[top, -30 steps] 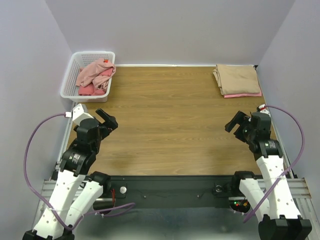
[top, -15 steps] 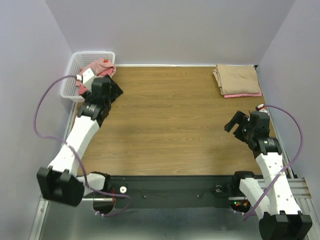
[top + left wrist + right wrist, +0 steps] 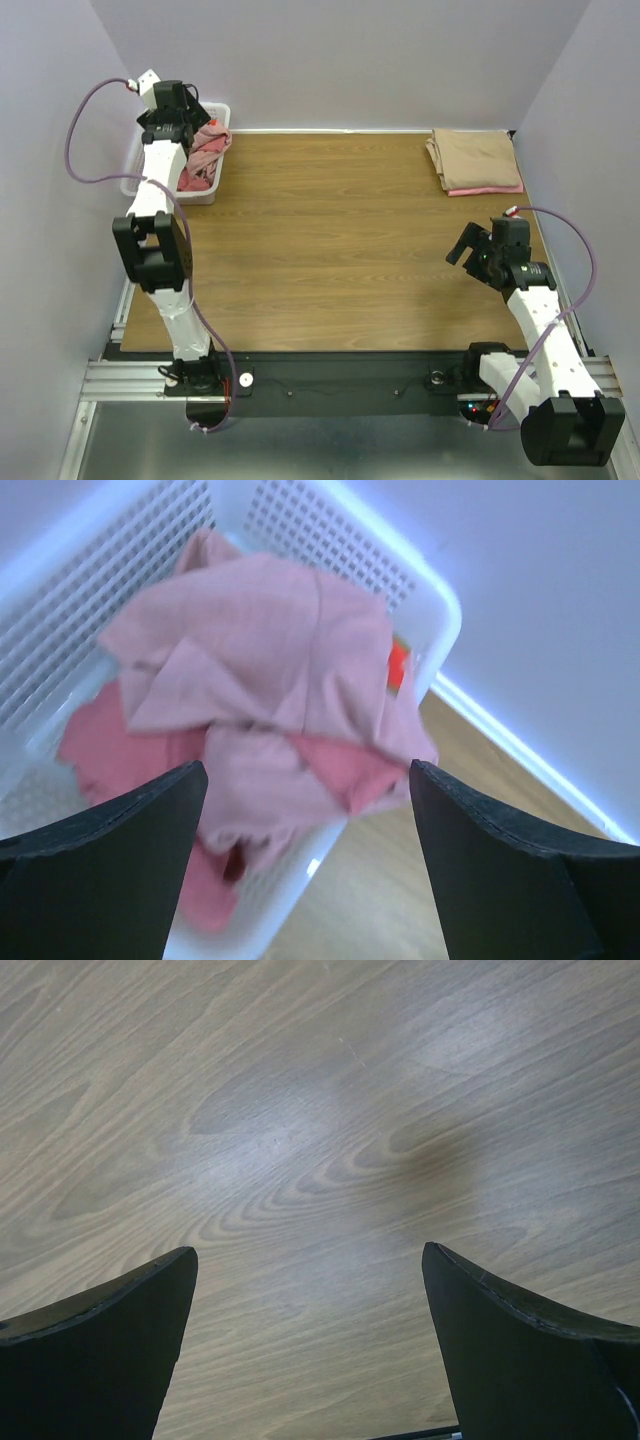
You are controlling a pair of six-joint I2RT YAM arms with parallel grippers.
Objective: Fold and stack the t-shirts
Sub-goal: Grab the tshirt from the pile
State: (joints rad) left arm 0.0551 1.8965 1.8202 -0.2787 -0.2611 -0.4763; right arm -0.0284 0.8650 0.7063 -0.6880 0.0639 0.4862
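Observation:
I will next lower the open fingers of my left gripper into the basket around the dusty pink t-shirt's part by the red patch (image 3: 211,134) (image 3: 357,706), because that part of the t-shirt is on top below my gripper.
Crumpled dusty pink t-shirts (image 3: 270,650) and a coral-red one (image 3: 95,745) lie in the white lattice basket (image 3: 212,108) at the table's back left. My left gripper (image 3: 195,108) hangs over the basket, open and empty; in the left wrist view its fingers (image 3: 110,870) frame the pile from above. A folded tan t-shirt (image 3: 473,157) lies on a folded coral-red one (image 3: 485,190) at the back right. My right gripper (image 3: 468,243) is open and empty above bare wood at the right.
The wooden table (image 3: 340,240) lies between basket and folded stack. Grey walls close in the left, back and right. A black rail (image 3: 340,380) runs along the near edge.
My left arm has swung up from the near left to the back left, and its gripper now hangs over the basket. The right arm has barely moved.

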